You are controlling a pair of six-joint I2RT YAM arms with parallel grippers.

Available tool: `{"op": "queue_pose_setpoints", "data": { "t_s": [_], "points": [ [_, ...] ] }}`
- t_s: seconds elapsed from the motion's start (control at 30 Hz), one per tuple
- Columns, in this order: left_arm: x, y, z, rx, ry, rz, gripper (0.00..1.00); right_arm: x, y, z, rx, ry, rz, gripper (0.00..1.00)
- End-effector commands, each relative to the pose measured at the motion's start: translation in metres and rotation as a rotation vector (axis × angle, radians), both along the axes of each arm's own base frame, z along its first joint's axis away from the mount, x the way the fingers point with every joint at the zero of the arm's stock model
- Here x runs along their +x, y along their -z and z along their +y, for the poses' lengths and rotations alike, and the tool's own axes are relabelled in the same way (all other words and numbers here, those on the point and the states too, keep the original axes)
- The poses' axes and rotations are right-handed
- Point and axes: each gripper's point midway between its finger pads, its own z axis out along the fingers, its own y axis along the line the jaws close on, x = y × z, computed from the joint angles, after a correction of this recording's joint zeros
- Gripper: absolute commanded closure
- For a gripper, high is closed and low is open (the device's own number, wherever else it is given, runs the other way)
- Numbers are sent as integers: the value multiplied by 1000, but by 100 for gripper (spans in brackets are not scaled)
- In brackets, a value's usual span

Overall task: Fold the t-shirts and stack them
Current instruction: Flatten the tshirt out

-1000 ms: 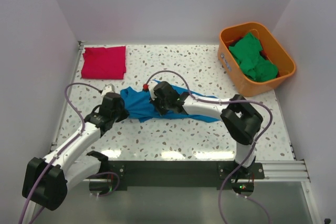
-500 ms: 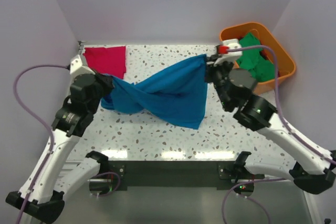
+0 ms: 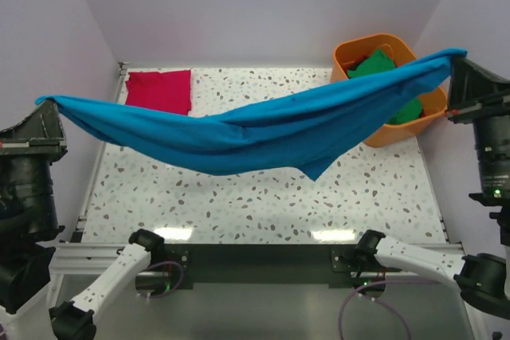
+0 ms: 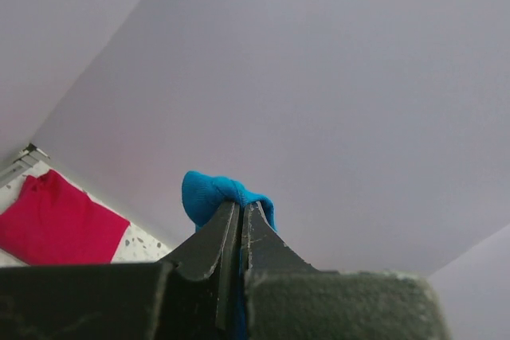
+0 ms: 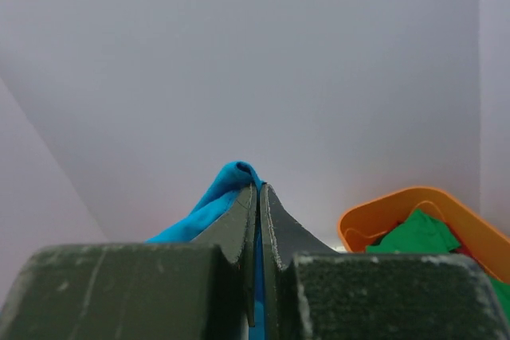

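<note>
I need to lower my left gripper next and release its blue t-shirt end on the tabletop by the red shirt's near edge, because the cloth hangs in the air.
The bright blue t-shirt (image 3: 263, 129) hangs stretched in the air across the whole table, sagging in the middle. My left gripper (image 3: 44, 105) is shut on its left end, high at the far left; the pinched cloth shows in the left wrist view (image 4: 209, 193). My right gripper (image 3: 460, 57) is shut on its right end, high at the far right; the cloth shows above the fingertips in the right wrist view (image 5: 235, 177). The crimson red t-shirt (image 3: 158, 90) lies folded flat at the back left of the table. Green t-shirts (image 3: 381, 73) sit in the bin.
An orange plastic bin (image 3: 351, 52) stands at the back right, partly behind the blue shirt; it also shows in the right wrist view (image 5: 382, 212). The speckled white table (image 3: 239, 197) lies between pale walls on three sides.
Both arms have risen and spread far apart. The blue t-shirt went from a bunch on the table to a long span pulled taut in the air between the grippers.
</note>
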Motion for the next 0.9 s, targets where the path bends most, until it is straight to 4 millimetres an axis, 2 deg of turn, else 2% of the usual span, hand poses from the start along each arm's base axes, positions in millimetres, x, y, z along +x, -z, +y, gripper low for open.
{"op": "queue_pose_setpoints", "data": {
  "t_s": [0.0, 0.03, 0.1, 0.17, 0.2, 0.23, 0.3, 0.33, 0.37, 0.4, 0.43, 0.47, 0.5, 0.53, 0.57, 0.6, 0.63, 0.67, 0.7, 0.73, 0.77, 0.8, 0.83, 0.87],
  "points": [
    [0, 9, 20, 20, -121, 71, 100, 3, 9, -18, -54, 109, 59, 100],
    [-2, 10, 24, 15, -143, 77, 100, 5, 12, -18, -69, 127, 68, 100],
    [8, 14, 22, 15, -153, 101, 100, 14, 13, -14, -84, 163, 81, 100],
    [26, 30, 22, 15, -197, 164, 100, 24, 24, -19, -115, 274, 141, 100],
    [33, 37, 23, 16, -221, 194, 100, 36, 26, -11, -121, 322, 160, 100],
    [41, 49, 28, 14, -273, 239, 100, 42, 36, -12, -174, 401, 210, 100],
    [66, 74, 24, 25, -321, 334, 100, 58, 47, 4, -238, 431, 246, 100],
    [81, 94, 19, 50, -333, 392, 100, 77, 61, 29, -305, 421, 271, 100],
    [101, 111, 12, 61, -340, 444, 100, 90, 69, 30, -323, 449, 286, 100],
    [112, 126, 9, 79, -349, 484, 100, 106, 87, 33, -384, 454, 333, 100],
    [128, 155, 6, 109, -360, 556, 100, 137, 112, 47, -335, 430, 388, 100],
    [151, 181, 1, 126, -365, 627, 100, 169, 134, 42, -350, 351, 432, 100],
    [170, 206, 6, 113, -317, 692, 100, 191, 156, 47, -334, 308, 469, 100],
    [186, 244, 6, 131, -276, 778, 100, 211, 194, 53, -339, 294, 529, 100],
    [215, 271, 5, 158, -235, 821, 100, 238, 232, 67, -384, 254, 595, 100],
    [227, 294, 4, 165, -208, 866, 96, 254, 250, 78, -398, 232, 611, 100],
    [240, 311, 1, 172, -163, 902, 82, 268, 265, 84, -395, 218, 637, 100],
    [259, 332, -2, 193, -136, 966, 42, 299, 295, 98, -415, 183, 705, 100],
    [263, 353, -1, 205, -134, 1024, 23, 308, 332, 99, -447, 183, 791, 100],
    [275, 346, -1, 204, -135, 1021, 2, 327, 321, 101, -431, 200, 779, 98],
    [279, 365, -1, 220, -131, 1093, 0, 338, 329, 99, -441, 214, 810, 88],
    [282, 366, 0, 223, -132, 1108, 0, 345, 371, 97, -510, 238, 933, 66],
    [283, 367, -2, 225, -121, 1118, 0, 353, 350, 100, -479, 245, 906, 55],
    [281, 365, -4, 223, -111, 1104, 0, 352, 357, 102, -481, 231, 934, 43]
  ]
}}
